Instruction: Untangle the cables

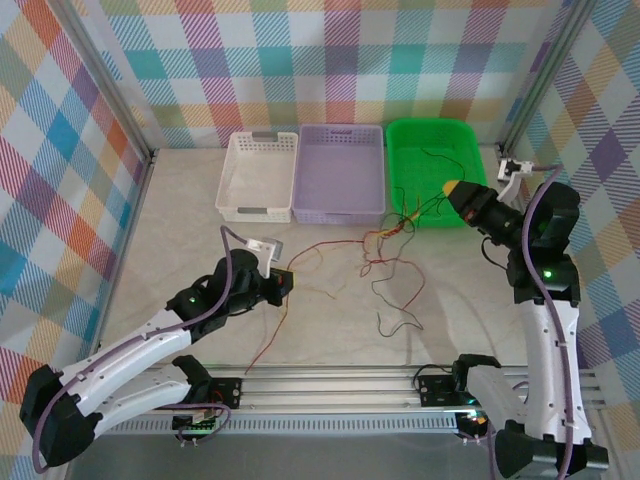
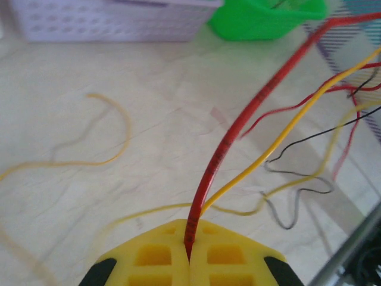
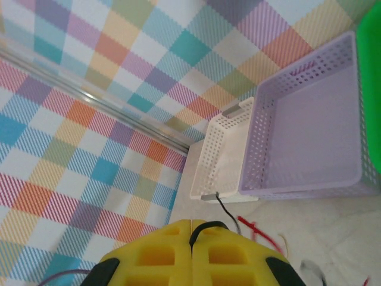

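The black cable is still knotted, so my right gripper will move back off the green basket, over the tabletop in front of the lilac basket [image 1: 350, 254] [image 3: 318, 229], and let go of the cable.
The cables are thin red, yellow and black wires knotted together [image 1: 388, 236] on the table in front of the green basket. My left gripper [image 1: 286, 282] is shut on a red cable [image 2: 238, 119], which rises from between its yellow fingertips [image 2: 189, 253] toward the knot. A yellow cable [image 2: 286, 134] and a black cable [image 2: 297, 179] lie beyond it. My right gripper [image 1: 455, 190] hangs over the near edge of the green basket. It is shut on a black cable [image 3: 205, 225] that loops out of its closed tips [image 3: 191, 229].
Three baskets stand in a row at the back: white [image 1: 258, 175], lilac [image 1: 340, 172] and green [image 1: 432, 170], the green one holding a thin wire. A loose yellow strand [image 2: 113, 119] lies right of the left gripper. A metal rail [image 1: 330, 385] runs along the near edge.
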Available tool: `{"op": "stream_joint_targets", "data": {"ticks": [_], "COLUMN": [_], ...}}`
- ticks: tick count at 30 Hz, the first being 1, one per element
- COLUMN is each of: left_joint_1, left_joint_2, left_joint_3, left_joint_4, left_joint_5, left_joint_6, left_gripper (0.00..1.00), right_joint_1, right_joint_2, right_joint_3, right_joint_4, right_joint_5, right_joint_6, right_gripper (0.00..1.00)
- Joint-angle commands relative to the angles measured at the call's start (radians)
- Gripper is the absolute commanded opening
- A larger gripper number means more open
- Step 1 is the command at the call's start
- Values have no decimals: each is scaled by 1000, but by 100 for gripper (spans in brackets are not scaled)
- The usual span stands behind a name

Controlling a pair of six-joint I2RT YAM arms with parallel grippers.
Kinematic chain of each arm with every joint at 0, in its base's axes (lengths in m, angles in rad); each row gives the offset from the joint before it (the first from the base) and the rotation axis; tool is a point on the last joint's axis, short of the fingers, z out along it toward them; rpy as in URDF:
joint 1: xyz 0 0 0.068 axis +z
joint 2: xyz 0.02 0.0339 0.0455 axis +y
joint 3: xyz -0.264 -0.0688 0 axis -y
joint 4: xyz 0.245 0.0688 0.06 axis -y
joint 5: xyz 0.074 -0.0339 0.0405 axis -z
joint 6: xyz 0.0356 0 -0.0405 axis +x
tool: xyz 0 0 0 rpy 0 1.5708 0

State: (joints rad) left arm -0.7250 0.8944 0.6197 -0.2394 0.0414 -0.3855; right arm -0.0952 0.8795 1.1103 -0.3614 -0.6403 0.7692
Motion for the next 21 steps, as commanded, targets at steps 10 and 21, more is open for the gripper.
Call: {"op": "stream_joint_targets", "data": {"ticks": [10,21], "left_joint_1": [326,326], "left_joint_2": [-224,-52], "left_joint_3": [47,253], "left_joint_4": [-236,-141], "left_joint_5": [65,240], "left_joint_6": [-161,-120], "left_gripper": [0,0], "right_joint_1": [-67,198], "right_joint_2": [-34,12], "right_joint_3": [-46,-185], "right_joint_4": [-117,-3], "right_joint_5": [29,-83], "right_joint_6": [-95,-231], "right_gripper": [0,0]}}
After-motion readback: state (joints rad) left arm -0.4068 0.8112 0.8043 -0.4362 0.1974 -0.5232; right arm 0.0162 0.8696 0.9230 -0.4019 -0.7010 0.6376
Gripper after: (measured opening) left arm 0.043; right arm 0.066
